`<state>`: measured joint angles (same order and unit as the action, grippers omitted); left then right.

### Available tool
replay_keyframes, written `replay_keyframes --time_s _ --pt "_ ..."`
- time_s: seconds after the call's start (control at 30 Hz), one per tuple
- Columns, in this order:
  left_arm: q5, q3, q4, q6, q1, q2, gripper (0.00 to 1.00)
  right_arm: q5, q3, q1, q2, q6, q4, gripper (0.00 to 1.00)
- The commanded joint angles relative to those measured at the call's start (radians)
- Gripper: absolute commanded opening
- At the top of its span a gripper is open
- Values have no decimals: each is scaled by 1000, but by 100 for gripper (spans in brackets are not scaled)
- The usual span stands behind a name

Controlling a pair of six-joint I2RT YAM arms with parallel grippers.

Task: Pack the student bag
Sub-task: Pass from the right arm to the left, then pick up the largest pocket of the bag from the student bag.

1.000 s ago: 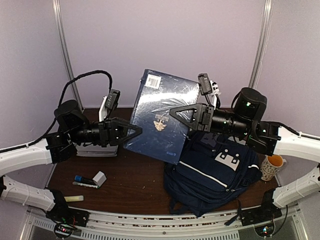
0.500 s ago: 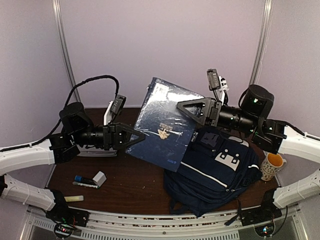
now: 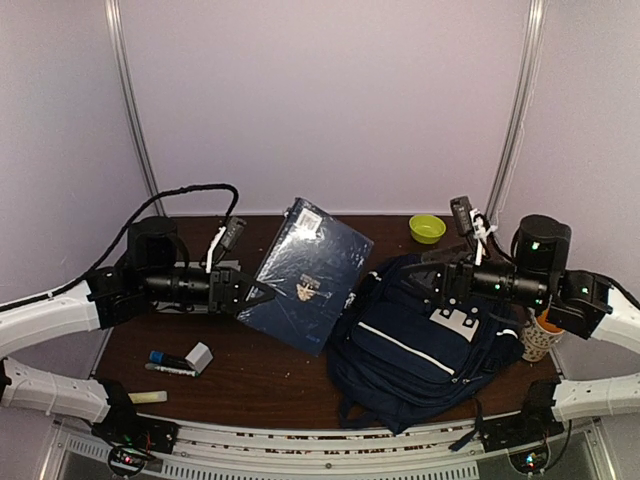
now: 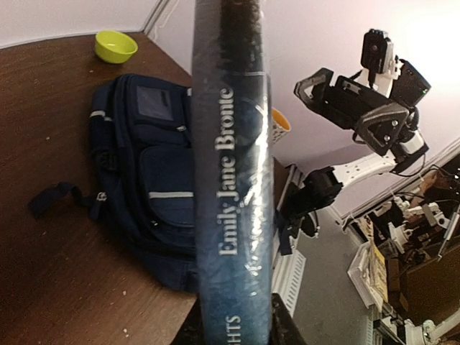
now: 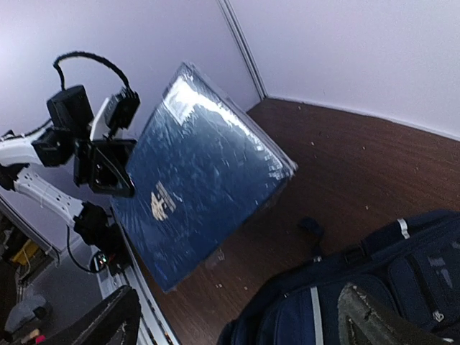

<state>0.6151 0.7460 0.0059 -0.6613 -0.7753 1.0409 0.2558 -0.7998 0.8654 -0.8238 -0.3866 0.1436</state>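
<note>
The pocket rim [image 3: 402,366] [image 5: 279,320] beside the white stripe is below my right gripper, so I need to lower the gripper to it next. Its open fingers point sideways, so I need to turn it downward as it goes.
The student bag [image 3: 420,350], navy with white stripe trim, lies on the table at centre right; it also fills the near corner of the right wrist view [image 5: 359,287]. A dark blue book [image 3: 305,270] with a gold emblem hangs tilted above the table, left of the bag. My left gripper [image 3: 252,293] is shut on the book's lower left edge. In the left wrist view its spine [image 4: 230,180] runs up from the jaws. My right gripper [image 3: 437,283] hovers over the bag's top, open and empty, its fingers [image 5: 366,316] wide apart.
A green bowl [image 3: 427,228] sits at the back right and a patterned cup [image 3: 545,335] at the right edge. A marker [image 3: 170,362], a grey block [image 3: 199,356] and a pale yellow stick [image 3: 147,397] lie front left.
The right gripper let go of the book, opened wide and drew back to the right, lower over the bag. The left gripper sank with the book, which now hangs lower.
</note>
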Motion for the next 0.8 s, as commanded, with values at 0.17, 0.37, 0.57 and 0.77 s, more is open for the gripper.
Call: replay_keyframes --time_s 0.17,0.37,0.57,0.77 --pt "-107 33 -107 166 20 -15 0 -91 3 102 -152 197 318 89" --pt "-140 31 -174 205 19 -25 0 -122 -64 177 -347 221 432 82" --pt "-183 7 -204 218 20 -71 0 -215 -110 197 -425 231 540 80" --pt "-187 -7 -199 217 20 -78 0 -292 -142 197 -482 238 628 77"
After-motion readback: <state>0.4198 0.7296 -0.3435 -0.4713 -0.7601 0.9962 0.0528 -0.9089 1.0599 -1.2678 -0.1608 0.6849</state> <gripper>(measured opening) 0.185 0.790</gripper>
